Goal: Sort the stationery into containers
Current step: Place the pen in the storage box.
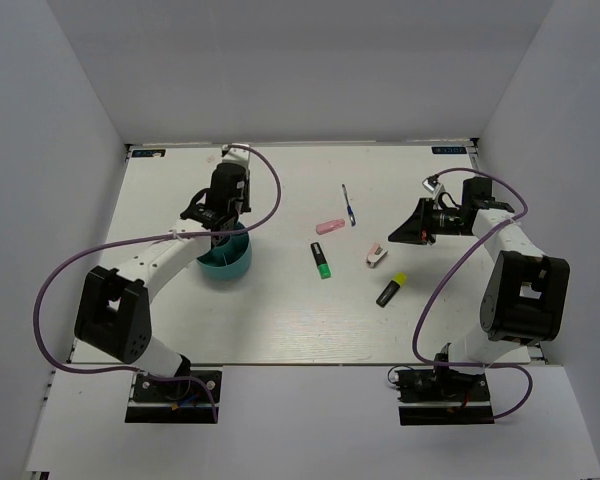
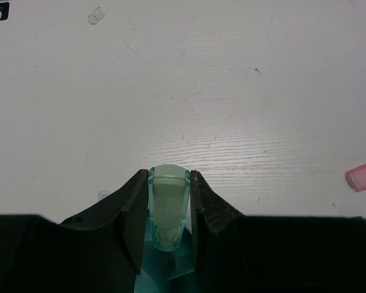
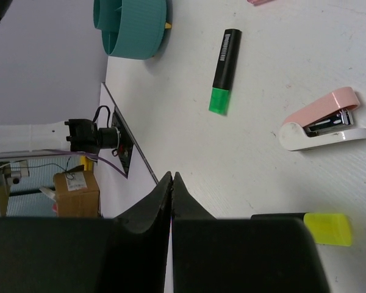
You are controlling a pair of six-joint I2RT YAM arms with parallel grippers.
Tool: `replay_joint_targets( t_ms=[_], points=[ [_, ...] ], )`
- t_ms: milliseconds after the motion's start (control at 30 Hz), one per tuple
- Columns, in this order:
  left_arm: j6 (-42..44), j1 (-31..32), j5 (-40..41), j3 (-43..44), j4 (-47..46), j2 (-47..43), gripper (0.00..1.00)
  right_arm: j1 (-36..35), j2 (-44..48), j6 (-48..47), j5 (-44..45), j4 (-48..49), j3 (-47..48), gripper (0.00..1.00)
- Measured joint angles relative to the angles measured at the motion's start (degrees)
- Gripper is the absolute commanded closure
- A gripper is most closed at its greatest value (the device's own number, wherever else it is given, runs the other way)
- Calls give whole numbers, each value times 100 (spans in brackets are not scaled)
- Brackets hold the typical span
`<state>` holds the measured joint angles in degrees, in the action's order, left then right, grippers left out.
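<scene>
The left gripper lowers next toward the round teal organiser's open inside and releases the mint-green marker (image 2: 168, 204) there, since that opening already lies directly below the gripper's fingers.
My left gripper (image 1: 218, 226) is shut on a mint-green marker (image 2: 168, 204) and holds it upright over the round teal organiser (image 1: 230, 264), whose teal inside shows below the jaws (image 2: 178, 268). My right gripper (image 1: 408, 234) is shut and empty at the right. Between the arms lie a blue pen (image 1: 349, 205), a pink eraser (image 1: 329, 226), a black-green highlighter (image 1: 321, 260), a white-pink piece (image 1: 377, 255) and a black-yellow highlighter (image 1: 390, 290). The right wrist view shows its gripper (image 3: 172, 177), the organiser (image 3: 131, 27), the black-green highlighter (image 3: 224, 70), the white-pink piece (image 3: 323, 119) and the yellow cap (image 3: 326, 229).
White walls enclose the table on the left, back and right. Purple cables loop from both arms. The pink eraser's end (image 2: 363, 175) shows at the right edge of the left wrist view.
</scene>
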<state>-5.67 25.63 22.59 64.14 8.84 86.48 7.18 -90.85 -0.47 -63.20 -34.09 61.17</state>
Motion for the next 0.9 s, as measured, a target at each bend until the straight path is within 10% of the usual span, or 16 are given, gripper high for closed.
replay_joint_targets(
  t_ms=[300, 600, 900],
  points=[
    [-149, -94, 22, -520, -229, 15, 99, 48, -90, -144, -131, -37, 2, 96],
    [-247, -105, 22, -756, -369, 13, 45, 61, -114, -177, -168, -61, 2, 73],
    [-254, -107, 31, -752, -326, -24, 37, 63, -114, -308, -164, -210, 2, 69]
  ],
)
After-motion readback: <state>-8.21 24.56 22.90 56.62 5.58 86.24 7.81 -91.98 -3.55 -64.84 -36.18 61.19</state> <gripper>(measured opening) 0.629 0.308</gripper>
